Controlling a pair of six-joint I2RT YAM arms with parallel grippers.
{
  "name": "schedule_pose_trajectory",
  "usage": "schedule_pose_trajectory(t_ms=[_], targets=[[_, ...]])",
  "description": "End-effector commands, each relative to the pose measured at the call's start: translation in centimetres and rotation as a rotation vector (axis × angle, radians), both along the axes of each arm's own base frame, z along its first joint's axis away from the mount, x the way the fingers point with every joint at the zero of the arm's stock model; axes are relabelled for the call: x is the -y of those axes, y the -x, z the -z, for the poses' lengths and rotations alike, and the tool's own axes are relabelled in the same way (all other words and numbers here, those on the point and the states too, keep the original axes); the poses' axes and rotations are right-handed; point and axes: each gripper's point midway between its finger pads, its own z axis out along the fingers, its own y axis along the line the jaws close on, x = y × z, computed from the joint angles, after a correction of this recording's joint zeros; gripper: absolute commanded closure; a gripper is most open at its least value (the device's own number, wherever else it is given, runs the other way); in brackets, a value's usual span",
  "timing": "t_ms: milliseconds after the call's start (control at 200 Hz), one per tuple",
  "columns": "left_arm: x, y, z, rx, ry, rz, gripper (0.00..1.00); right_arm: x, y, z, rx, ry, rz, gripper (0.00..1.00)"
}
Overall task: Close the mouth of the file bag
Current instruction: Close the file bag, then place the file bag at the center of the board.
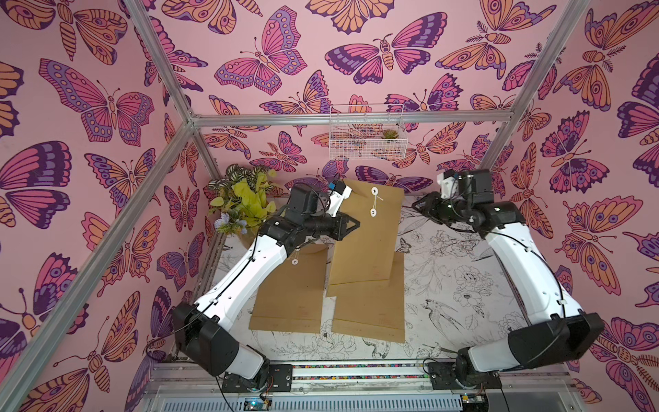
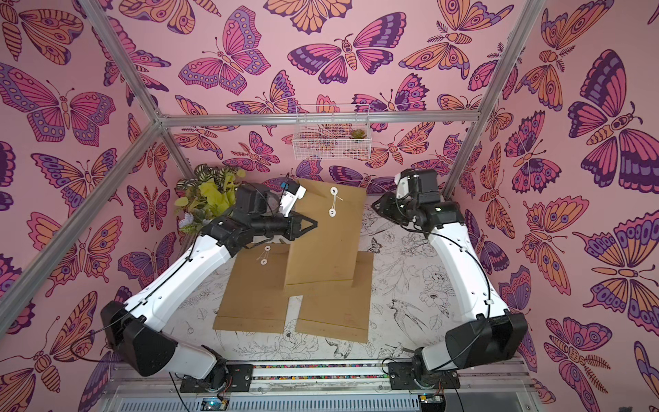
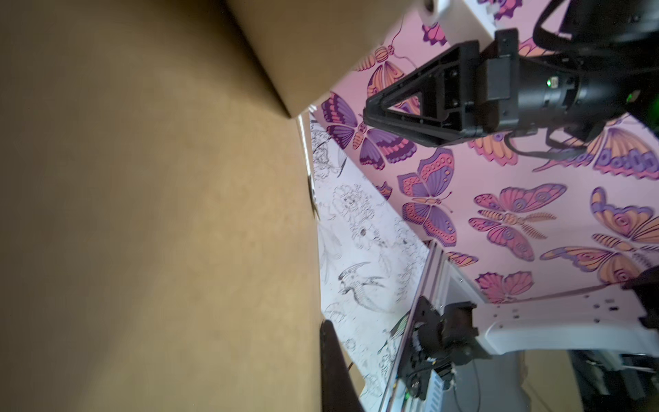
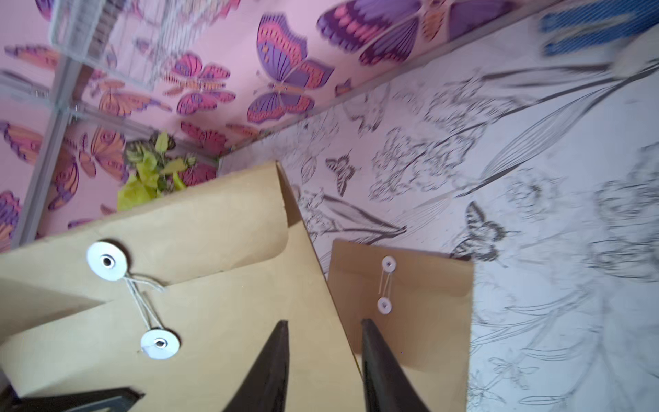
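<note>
The bag's edge goes down across toward the bare table cloth below my right gripper next. My left gripper releases it there, as that part is free of bags.
A brown file bag hangs tilted above the table. Its flap is folded down, and a string runs between two white buttons. My left gripper is shut on the bag's left edge. In the left wrist view the bag fills most of the picture and hides one finger of that gripper. My right gripper stands open, just right of the bag's upper part, with nothing gripped.
Two more brown file bags lie flat on the printed table cloth, one at the left and one at the right, partly under the held bag. A potted plant stands back left. A wire basket hangs on the back wall.
</note>
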Motion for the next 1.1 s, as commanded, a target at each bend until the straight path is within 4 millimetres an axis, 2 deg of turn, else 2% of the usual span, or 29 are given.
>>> schedule_pose_trajectory(t_ms=[0, 45, 115, 215, 340, 401, 511, 596, 661, 756, 806, 846, 906, 991, 1016, 1041, 1097], targets=[[5.3, -1.1, -2.3, -0.094, 0.209, 0.015, 1.00, 4.3, 0.1, -2.5, 0.059, 0.040, 0.146, 0.63], [7.0, -1.7, -1.9, -0.147, 0.257, 0.003, 1.00, 5.7, 0.2, -3.6, 0.092, 0.050, 0.199, 0.63], [10.1, -2.6, 0.2, -0.218, 0.277, -0.001, 1.00, 7.1, 0.4, -5.2, 0.144, 0.086, 0.262, 0.62], [14.4, -3.4, 3.7, -0.282, 0.283, -0.008, 1.00, 7.6, 0.5, -6.0, 0.169, 0.111, 0.279, 0.61], [19.8, -4.2, 8.6, -0.359, 0.276, 0.011, 1.00, 7.0, 0.3, -4.9, 0.138, 0.106, 0.245, 0.61], [21.8, -4.6, 11.2, -0.383, 0.256, 0.009, 1.00, 6.7, 0.3, -4.2, 0.122, 0.102, 0.229, 0.60], [24.0, -5.5, 16.5, -0.456, 0.194, -0.011, 1.00, 6.4, 0.2, -2.9, 0.092, 0.108, 0.205, 0.60], [25.1, -5.6, 19.3, -0.471, 0.106, -0.009, 1.00, 6.3, 0.1, -1.8, 0.066, 0.112, 0.194, 0.59], [24.6, -5.5, 22.2, -0.487, -0.034, -0.059, 0.99, 6.2, 0.0, -0.9, 0.049, 0.110, 0.189, 0.59], [24.2, -5.2, 23.2, -0.521, -0.088, -0.074, 0.90, 6.2, -0.4, 0.1, 0.033, 0.104, 0.192, 0.58], [23.8, -4.9, 23.3, -0.504, -0.126, -0.070, 0.82, 6.1, -0.6, 0.5, 0.028, 0.101, 0.194, 0.58], [23.1, -4.4, 23.5, -0.492, -0.180, -0.064, 0.72, 6.1, -0.8, 0.7, 0.023, 0.099, 0.191, 0.58], [21.7, -3.7, 24.0, -0.477, -0.274, -0.054, 0.49, 6.1, -1.0, 0.9, 0.016, 0.105, 0.189, 0.57], [19.2, -2.1, 24.0, -0.450, -0.407, -0.020, 0.28, 6.1, -1.2, 1.3, 0.004, 0.120, 0.183, 0.56], [18.4, -1.6, 23.8, -0.433, -0.441, -0.007, 0.17, 6.3, -1.2, 1.4, 0.001, 0.128, 0.184, 0.55], [17.5, -1.3, 23.8, -0.417, -0.481, 0.001, 0.02, 6.3, -1.2, 1.5, -0.004, 0.132, 0.184, 0.55], [15.3, -0.8, 23.5, -0.368, -0.584, 0.016, 0.00, 6.3, -1.3, 1.9, -0.014, 0.135, 0.181, 0.55]])
